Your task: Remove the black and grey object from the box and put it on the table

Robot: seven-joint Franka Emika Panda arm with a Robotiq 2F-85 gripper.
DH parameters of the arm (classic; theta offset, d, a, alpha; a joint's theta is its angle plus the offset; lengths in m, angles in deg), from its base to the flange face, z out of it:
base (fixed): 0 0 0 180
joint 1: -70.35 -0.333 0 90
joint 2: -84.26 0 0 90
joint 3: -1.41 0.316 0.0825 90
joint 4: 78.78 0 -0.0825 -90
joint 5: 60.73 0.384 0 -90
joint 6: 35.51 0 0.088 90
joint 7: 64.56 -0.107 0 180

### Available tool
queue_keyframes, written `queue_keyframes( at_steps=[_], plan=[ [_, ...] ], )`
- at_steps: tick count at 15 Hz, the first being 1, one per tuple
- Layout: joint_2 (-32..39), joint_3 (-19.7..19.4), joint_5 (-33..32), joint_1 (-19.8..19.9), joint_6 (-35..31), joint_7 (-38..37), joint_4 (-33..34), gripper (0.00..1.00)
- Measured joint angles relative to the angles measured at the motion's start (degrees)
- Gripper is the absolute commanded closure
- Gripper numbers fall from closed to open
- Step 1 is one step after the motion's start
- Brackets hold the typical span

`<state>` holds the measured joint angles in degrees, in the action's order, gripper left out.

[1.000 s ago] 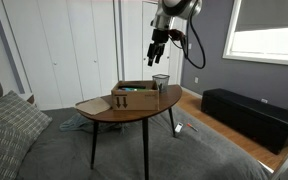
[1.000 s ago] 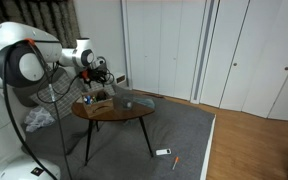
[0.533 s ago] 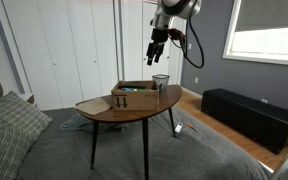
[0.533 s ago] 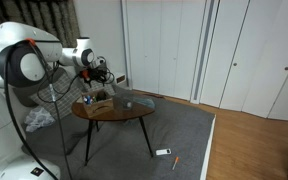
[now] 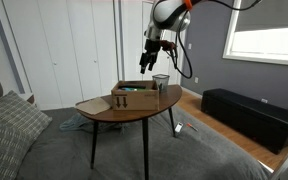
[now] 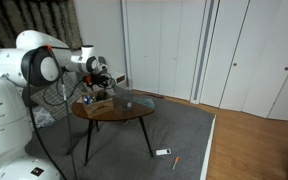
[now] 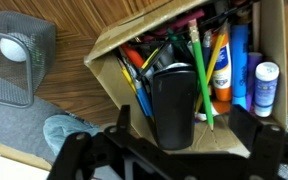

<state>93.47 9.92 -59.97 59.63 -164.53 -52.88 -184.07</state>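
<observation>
My gripper goes down into the box (image 7: 114, 45) next and closes around the black and grey object (image 7: 174, 112), which sits below, lined up between the open fingers.
The brown cardboard box (image 5: 134, 97) sits on the oval wooden table (image 5: 109, 113) and shows in both exterior views (image 6: 97, 101). In the wrist view the box (image 7: 114, 45) holds several pens, pencils, markers and small bottles. A black and grey cylindrical object (image 7: 174, 90) stands among them. My gripper (image 5: 146, 66) hangs a little above the box (image 6: 98, 84). In the wrist view the gripper (image 7: 184, 128) is open, with one finger on each side of the black and grey object, not touching it.
A wire mesh cup (image 7: 19, 65) with a white ball (image 7: 16, 47) in it stands on the table beside the box (image 5: 161, 83). A long black bench (image 5: 249, 115) stands by the wall. A bed with a pillow (image 5: 12, 130) fills the foreground. A small item (image 6: 164, 153) lies on the floor.
The arm has moved slightly across and down, keeping my gripper above the box. The box and cup have not moved.
</observation>
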Motion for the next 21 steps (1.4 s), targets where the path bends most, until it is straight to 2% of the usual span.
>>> queue_keyframes(
  at_steps=[6,14,16,17,18,19,21],
  plan=[
    [7.4,0.9,0.0,0.0,-1.6,-1.2,4.3,0.00],
    [12.9,1.5,-0.5,-0.8,-1.8,-3.0,9.0,0.00],
    [13.8,1.5,-0.9,-1.0,-1.9,-3.6,9.8,0.09],
    [14.3,1.5,-1.2,-1.0,-2.1,-3.7,10.2,0.08],
    [14.7,1.5,-1.7,-1.2,-2.6,-3.9,10.5,0.13],
    [15.1,1.4,-2.3,-1.3,-3.1,-4.2,10.7,0.10],
    [16.0,1.3,-3.3,-1.6,-4.1,-4.7,11.1,0.10]
  ],
)
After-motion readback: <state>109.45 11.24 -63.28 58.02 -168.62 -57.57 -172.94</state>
